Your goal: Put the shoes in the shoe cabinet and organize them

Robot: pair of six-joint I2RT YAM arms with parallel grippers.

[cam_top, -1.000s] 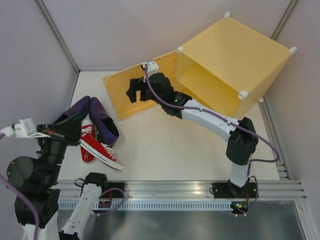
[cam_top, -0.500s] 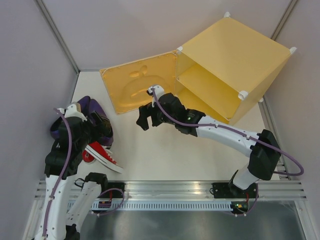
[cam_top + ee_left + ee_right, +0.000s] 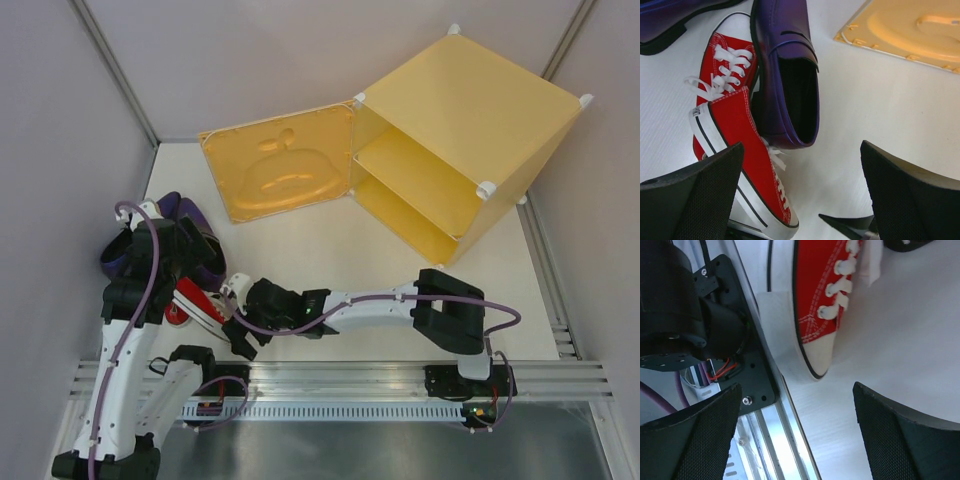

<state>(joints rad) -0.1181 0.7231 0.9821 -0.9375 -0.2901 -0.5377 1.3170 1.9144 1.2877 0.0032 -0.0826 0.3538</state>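
Observation:
Next, my right gripper slides its open fingers around the red sneaker's toe end (image 3: 217,323) (image 3: 801,355), as that toe end points between them to the gripper's left in the top view.
The shoes lie in a heap at the table's left. Two purple loafers (image 3: 178,225) lie behind two red sneakers (image 3: 200,303). In the left wrist view one red sneaker (image 3: 731,70) stands upright, the other (image 3: 747,165) lies on its side, and a purple loafer (image 3: 790,85) sits beside them. My left gripper (image 3: 800,200) hovers open above them, holding nothing. My right gripper (image 3: 238,335) is low at the near edge, open, just short of the sneaker's white toe (image 3: 820,350). The yellow shoe cabinet (image 3: 470,120) stands at the back right with its door (image 3: 278,175) swung wide and its shelf (image 3: 410,165) bare.
The left arm's black base (image 3: 695,315) and the aluminium rail (image 3: 772,440) lie right beside my right gripper. Grey walls close in the table on the left, back and right. A right finger tip (image 3: 850,224) shows at the bottom of the left wrist view.
The right arm left the cabinet door, now swung wide, and swept down to the near left by the red sneaker. The left arm came over the shoes and its gripper opened.

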